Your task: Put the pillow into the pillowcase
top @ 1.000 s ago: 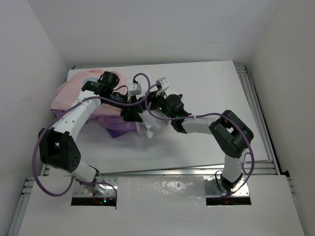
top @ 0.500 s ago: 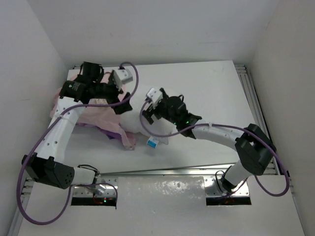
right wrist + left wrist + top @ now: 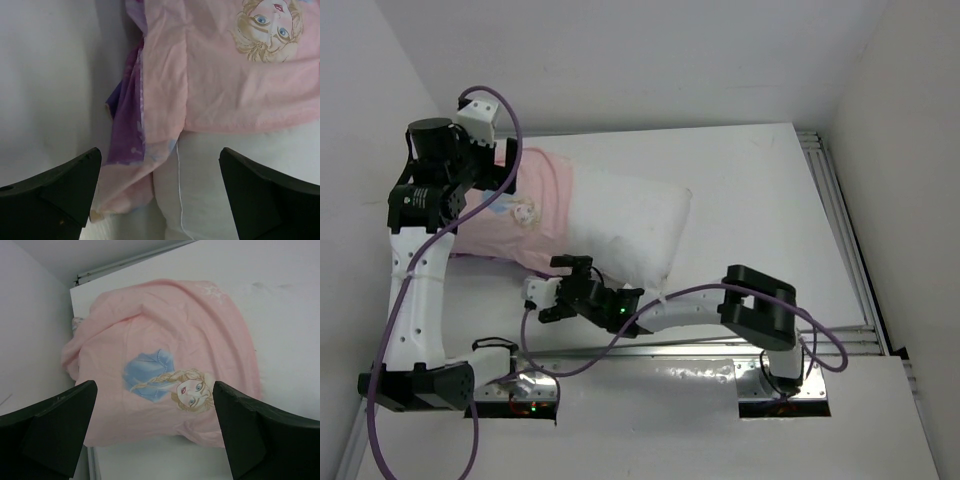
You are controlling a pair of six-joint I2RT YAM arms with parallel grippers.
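The pink hem fold (image 3: 546, 263) (image 3: 166, 121) beside the purple side lies below and outward of my right gripper, so next I should move my right gripper down and ease outward onto it.
The white pillow (image 3: 630, 225) lies across the middle of the table, and its left part is covered by the pale pink pillowcase (image 3: 515, 210) with the princess print facing up. My left gripper (image 3: 502, 172) hangs open high above the pillowcase's far left end. In the left wrist view the pillowcase (image 3: 175, 350) lies below the left gripper (image 3: 155, 440), untouched. My right gripper (image 3: 556, 290) stands open by the pillow's near left corner. In the right wrist view the right gripper (image 3: 160, 200) is over the pillowcase hem (image 3: 225, 75), its purple side (image 3: 127, 125) and the bare pillow (image 3: 240, 190).
White walls close in at the left (image 3: 380, 150) and back. An aluminium rail (image 3: 835, 220) runs along the table's right side and another along the front edge (image 3: 720, 345). Purple cables loop off both arms.
Both grippers have opened and let go of the cloth. The left arm rose toward the far left, the right arm swung to the near left. Pillow and pillowcase now lie spread flat.
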